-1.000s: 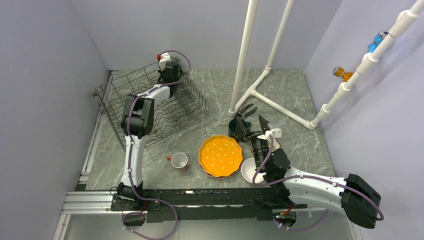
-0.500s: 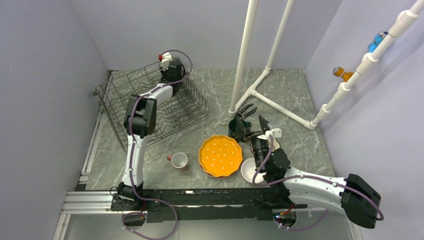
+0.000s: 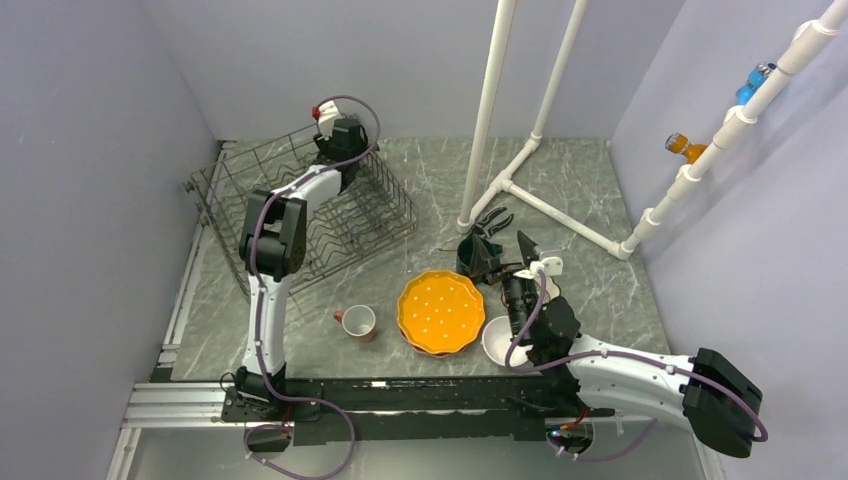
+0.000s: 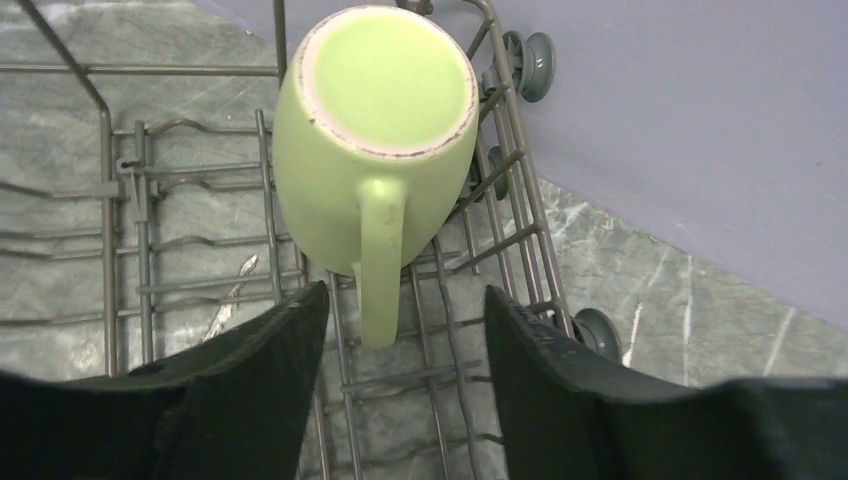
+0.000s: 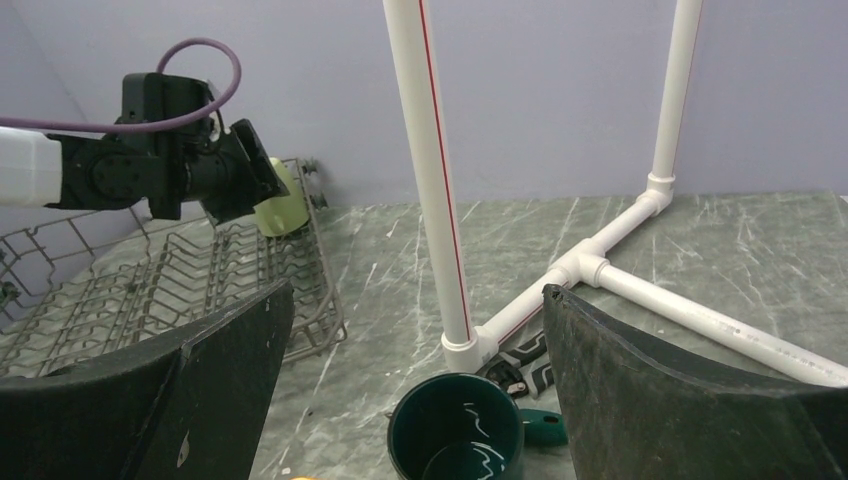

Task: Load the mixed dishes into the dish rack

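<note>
My right gripper crosses the plates and lowers onto the pink mug's open rim nearest them next. The pink mug (image 3: 358,322) stands opening up, left of my right gripper in the top view.
The pale green mug (image 4: 375,130) stands upside down in the far corner of the dish rack (image 4: 140,240), its handle pointing back at me. My left gripper (image 4: 405,310) is open, its fingers either side of the handle's end without touching it. From above, the left gripper (image 3: 335,135) hangs over the dish rack's (image 3: 300,215) far edge. My right gripper (image 5: 416,290) is open above the dark teal mug (image 5: 457,432), holding nothing. The orange dotted plates (image 3: 441,311), a small pink mug (image 3: 358,322) and a white bowl (image 3: 497,340) sit on the table.
A white pipe frame (image 3: 487,110) rises from the table right of the rack. Black-handled pliers (image 5: 520,365) and a green screwdriver handle (image 5: 545,425) lie beside the teal mug. Grey walls stand close behind the rack and on both sides.
My left gripper has opened and let go of the green mug's handle, leaving the mug in the rack. The right arm has not moved.
</note>
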### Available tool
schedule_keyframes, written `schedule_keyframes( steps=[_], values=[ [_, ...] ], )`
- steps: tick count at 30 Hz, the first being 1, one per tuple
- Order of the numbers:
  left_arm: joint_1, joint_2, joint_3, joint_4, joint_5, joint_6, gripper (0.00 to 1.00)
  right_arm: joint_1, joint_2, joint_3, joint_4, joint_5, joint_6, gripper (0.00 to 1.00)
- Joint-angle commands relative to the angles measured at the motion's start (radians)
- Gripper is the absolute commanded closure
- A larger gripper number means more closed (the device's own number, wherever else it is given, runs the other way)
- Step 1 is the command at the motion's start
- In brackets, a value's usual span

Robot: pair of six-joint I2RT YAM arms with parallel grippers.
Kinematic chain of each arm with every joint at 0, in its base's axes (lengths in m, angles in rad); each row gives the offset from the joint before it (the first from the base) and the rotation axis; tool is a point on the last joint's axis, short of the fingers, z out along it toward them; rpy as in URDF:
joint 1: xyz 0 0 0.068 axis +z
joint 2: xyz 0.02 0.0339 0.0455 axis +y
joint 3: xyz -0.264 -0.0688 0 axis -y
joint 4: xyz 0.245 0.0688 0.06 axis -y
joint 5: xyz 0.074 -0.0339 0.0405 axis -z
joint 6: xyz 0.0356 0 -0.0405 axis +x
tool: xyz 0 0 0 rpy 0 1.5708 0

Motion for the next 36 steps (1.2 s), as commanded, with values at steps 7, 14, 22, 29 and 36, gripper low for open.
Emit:
schedule_keyframes(
  steps=[7,14,22,29,36],
  values=[
    [-0.003,-0.385,-0.231,-0.209,0.078,-0.005,0.01,-0.020,0.003,0.033,-0.031,-0.021,0.051,0.05],
    [0.001,-0.680,-0.269,-0.504,0.156,0.107,0.01,-0.070,0.092,0.093,-0.137,-0.062,0.138,0.05],
    [0.013,-1.078,-0.664,-0.218,0.358,0.354,0.01,-0.118,0.277,0.287,-0.430,-0.075,0.215,0.02],
    [0.005,-1.169,-0.697,-0.182,0.538,0.382,0.01,-0.119,0.359,0.483,-0.843,-0.228,0.475,0.01],
    [-0.010,-1.241,-0.708,-0.192,0.591,0.351,0.00,-0.093,0.389,0.527,-1.030,-0.416,0.623,0.01]
  ],
)
